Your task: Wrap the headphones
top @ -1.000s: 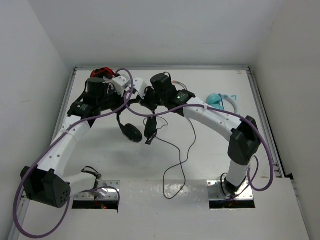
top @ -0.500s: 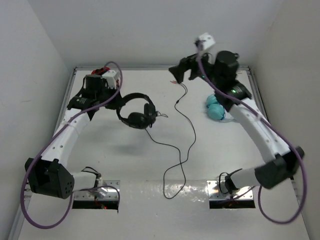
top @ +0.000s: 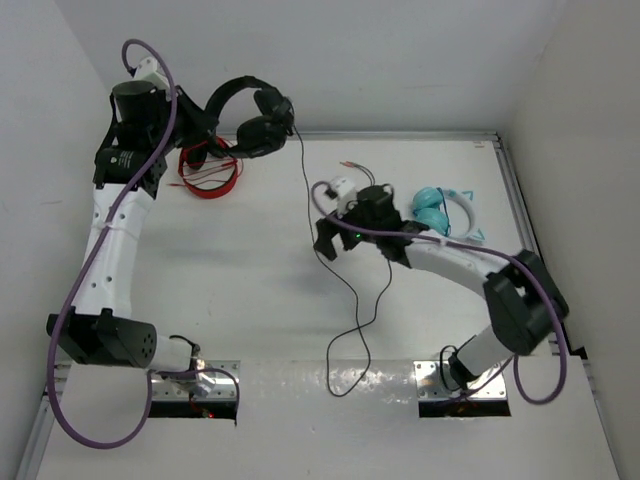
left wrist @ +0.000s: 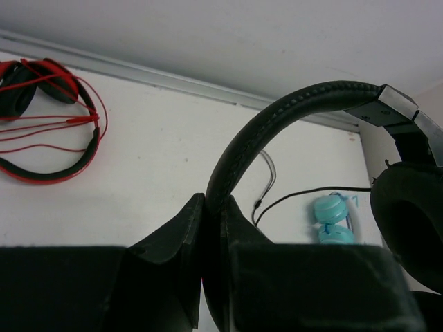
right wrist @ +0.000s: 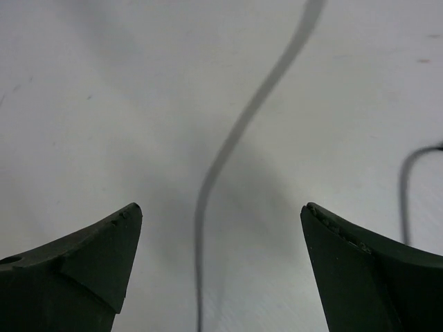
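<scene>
The part of the headphones' cable just below my right gripper and to its left in the top view comes next, so the gripper lowers its open fingers around it.
The black headphones (top: 255, 115) hang in the air at the back left, with my left gripper (top: 200, 112) shut on their headband (left wrist: 277, 124). In the left wrist view the band runs up from between my fingers (left wrist: 211, 207) to an ear cup (left wrist: 408, 221) at the right. Their thin dark cable (top: 345, 285) drops to the table and trails toward the near edge. My right gripper (top: 325, 245) hovers low over the cable, open. In the right wrist view the blurred cable (right wrist: 208, 187) passes between the spread fingertips (right wrist: 221, 214), touching neither.
Red headphones (top: 205, 170) lie at the back left under the raised left arm, also seen in the left wrist view (left wrist: 41, 124). Light blue headphones (top: 440, 210) lie at the back right, beside the right forearm. White walls close in the table on three sides.
The left arm has lifted the headphones high toward the back left. The right arm has swung down from the back to the middle of the table, open over the cable.
</scene>
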{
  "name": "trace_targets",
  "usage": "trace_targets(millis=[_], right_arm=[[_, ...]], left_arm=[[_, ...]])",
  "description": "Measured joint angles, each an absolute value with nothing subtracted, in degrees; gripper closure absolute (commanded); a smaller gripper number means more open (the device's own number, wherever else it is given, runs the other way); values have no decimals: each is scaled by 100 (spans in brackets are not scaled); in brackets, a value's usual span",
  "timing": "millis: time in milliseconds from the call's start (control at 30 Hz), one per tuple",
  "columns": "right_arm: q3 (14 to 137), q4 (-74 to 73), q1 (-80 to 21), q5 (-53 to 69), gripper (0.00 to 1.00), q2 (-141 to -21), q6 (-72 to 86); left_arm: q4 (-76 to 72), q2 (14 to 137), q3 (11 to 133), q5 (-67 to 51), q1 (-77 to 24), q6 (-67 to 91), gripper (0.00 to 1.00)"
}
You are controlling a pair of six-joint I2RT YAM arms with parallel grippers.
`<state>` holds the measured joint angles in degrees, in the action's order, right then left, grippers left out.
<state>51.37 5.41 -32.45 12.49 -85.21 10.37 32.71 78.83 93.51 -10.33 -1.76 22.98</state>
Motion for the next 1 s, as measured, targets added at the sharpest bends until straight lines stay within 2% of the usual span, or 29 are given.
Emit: trace_targets(millis=[100, 200, 233, 300, 367, 500, 533, 567, 600, 733, 833, 1000], right_arm=[[5380, 587, -3833, 1253, 1, -9282, 790], [5920, 683, -3940, 1238, 1, -9981, 746], [6049, 757, -3911, 1214, 2, -10154, 755], [6149, 906, -3876, 1074, 12, -10366, 819], [6206, 1022, -3872, 849, 23, -10554, 943], [6440, 1002, -3837, 445, 55, -11061, 1157], [6504, 950, -3833, 386, 81, -11163, 1199], [6569, 873, -3828, 340, 95, -11257, 1184], [6602, 792, -3824, 316, 100, -11301, 1216], [6652, 329, -3789, 71, 100, -11198, 1116], [6938, -381, -3712, -163, 100, -10582, 644], [9196, -1223, -3400, -456, 100, -9950, -388]], left_arm=[[3317, 8025, 9653, -1090, -139, 2440, 100], [3336, 8093, 9839, -1127, -102, 2475, 100], [3354, 8090, 9870, -1142, -99, 2480, 100], [3367, 8090, 9902, -1173, -95, 2493, 100], [3374, 8090, 9902, -1229, -84, 2541, 100], [3444, 8090, 9902, -1441, 45, 2674, 100], [3459, 8090, 9900, -1468, 91, 2698, 100], [3463, 8090, 9900, -1481, 128, 2707, 100], [3465, 8090, 9896, -1487, 154, 2703, 100], [3437, 8058, 9734, -1522, 200, 2449, 100], [3411, 7999, 9386, -1581, 198, 2001, 100], [3420, 7992, 8711, -1634, 104, 1041, 100]])
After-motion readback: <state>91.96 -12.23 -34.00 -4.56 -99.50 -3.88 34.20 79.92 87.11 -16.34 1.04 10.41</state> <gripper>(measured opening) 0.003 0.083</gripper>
